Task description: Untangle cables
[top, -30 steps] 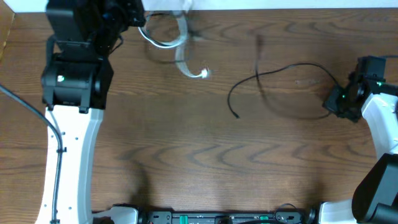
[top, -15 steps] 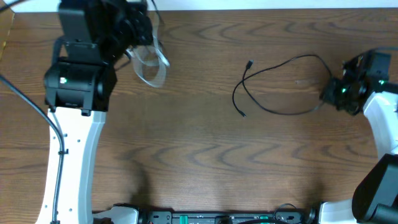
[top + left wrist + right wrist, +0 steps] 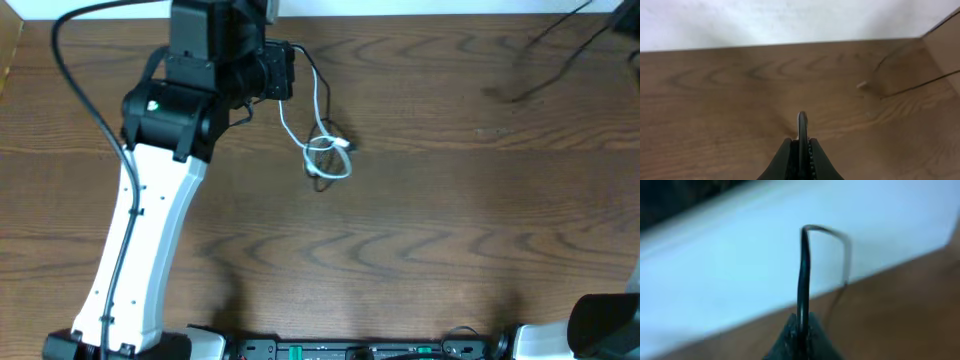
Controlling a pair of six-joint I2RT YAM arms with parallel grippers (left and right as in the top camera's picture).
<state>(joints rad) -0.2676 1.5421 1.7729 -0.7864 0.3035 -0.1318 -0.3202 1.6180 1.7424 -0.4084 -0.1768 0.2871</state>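
Observation:
The black cable is hanging clear of the white cable (image 3: 318, 150), so next I will swing my right gripper to the right in the overhead view and tip it down toward the wood.
In the overhead view my left gripper (image 3: 290, 72) is at the back of the table, left of centre, shut on the upper end of the white cable (image 3: 318, 150). That cable hangs down to a small loop lying on the wood. From the left wrist, a thin cord end stands up between the shut left gripper (image 3: 801, 142). The black cable (image 3: 545, 75) is a blurred streak at the far right corner, also seen as a black cable (image 3: 910, 90) far off from the left wrist. My right gripper (image 3: 801, 322) is shut on the black cable (image 3: 803, 270), which rises and bends over. The two cables lie apart.
The left arm (image 3: 150, 200) slants across the left half of the table. A white wall (image 3: 790, 20) runs along the far edge. The right arm's base (image 3: 605, 325) sits at the near right corner.
The left arm swung right with the white cable, whose loop now rests on the table. The right gripper left the overhead view, pulling the black cable off toward the far right corner.

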